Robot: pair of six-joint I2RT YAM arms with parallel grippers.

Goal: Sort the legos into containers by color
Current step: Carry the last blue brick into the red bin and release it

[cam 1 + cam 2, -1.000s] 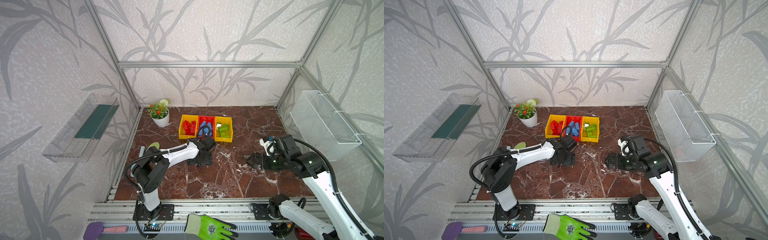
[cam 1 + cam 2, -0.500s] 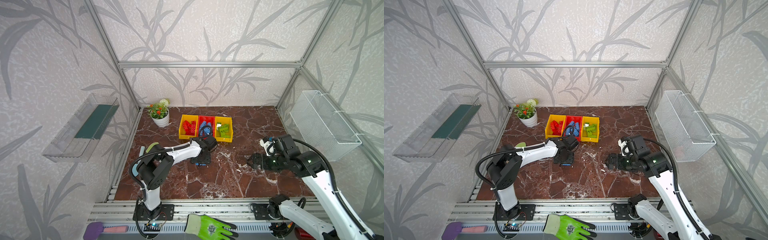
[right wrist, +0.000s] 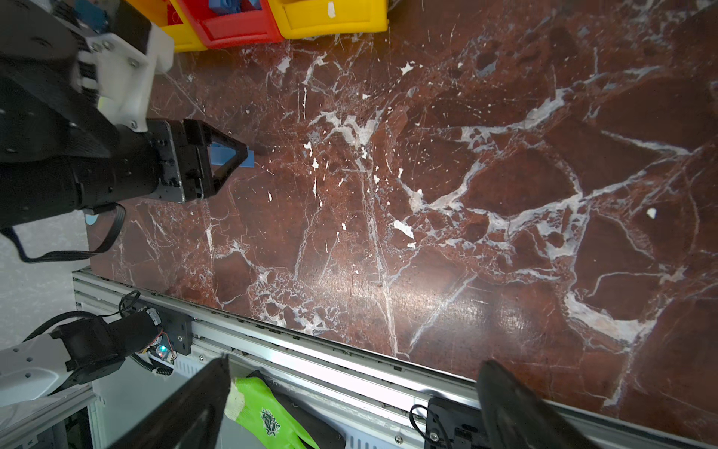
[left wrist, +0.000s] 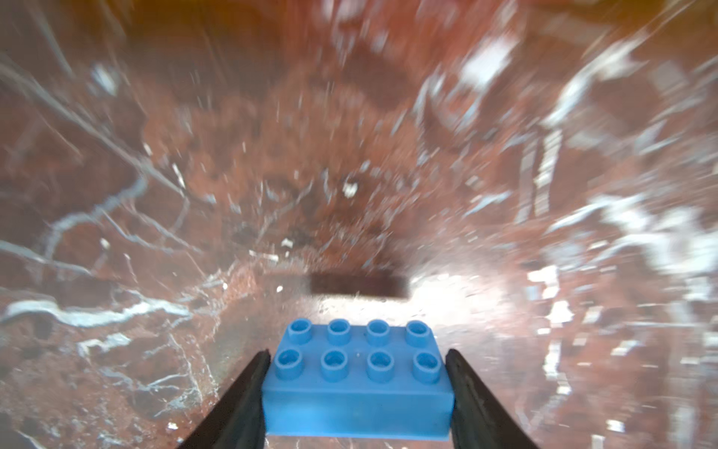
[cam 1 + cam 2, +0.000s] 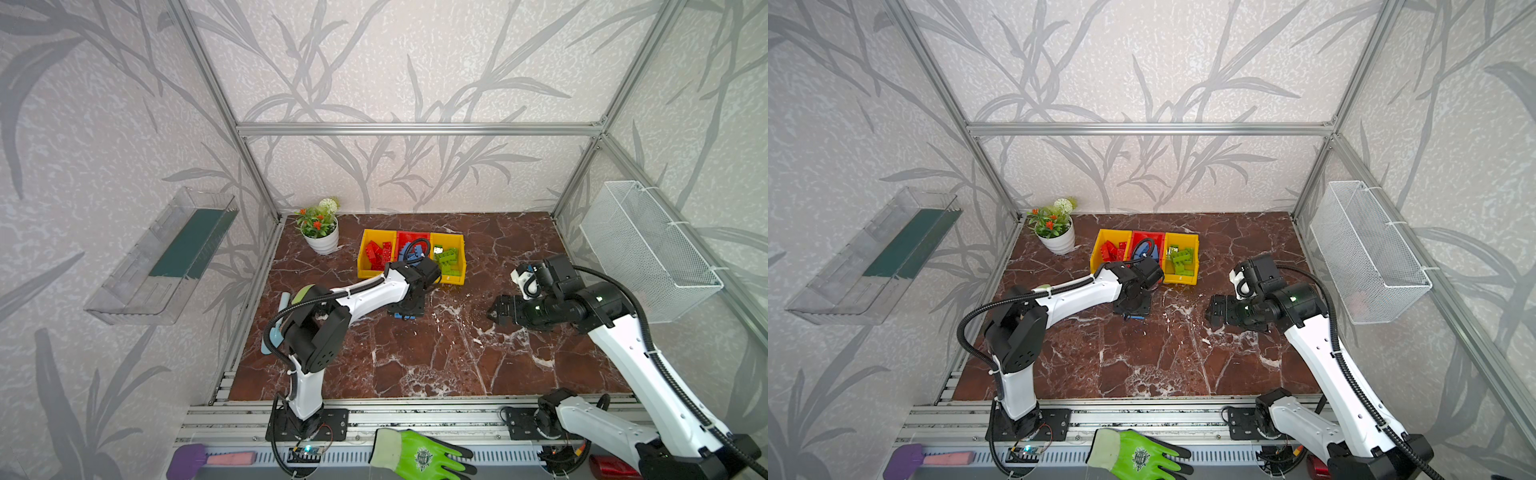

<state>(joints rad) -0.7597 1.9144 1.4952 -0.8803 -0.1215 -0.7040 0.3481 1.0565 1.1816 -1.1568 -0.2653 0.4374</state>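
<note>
The blue lego goes up with my left gripper next and outward over the red bin (image 5: 411, 235) to be released inside, since the other blue ones lie there.
In the left wrist view a blue lego (image 4: 357, 377), a 2x4 brick with studs up, sits between my left gripper's (image 4: 357, 353) black fingers, which press on both its short ends. In both top views that gripper (image 5: 406, 309) points down at the marble just in front of the containers, with a sliver of the blue brick (image 5: 402, 316) under it. The containers are a yellow bin (image 5: 368, 272) with red legos, a red bin (image 5: 411, 235) with blue ones and a yellow bin (image 5: 455, 280) with green ones. My right gripper (image 5: 492, 313) hovers open and empty to the right.
A potted plant (image 5: 320, 228) stands at the back left. A white wire basket (image 5: 648, 249) hangs on the right wall and a clear tray (image 5: 166, 257) on the left wall. A green glove (image 5: 415, 455) lies beyond the front rail.
My left gripper has closed from wide open onto the blue lego's ends. The right arm has moved a little to the back and left.
</note>
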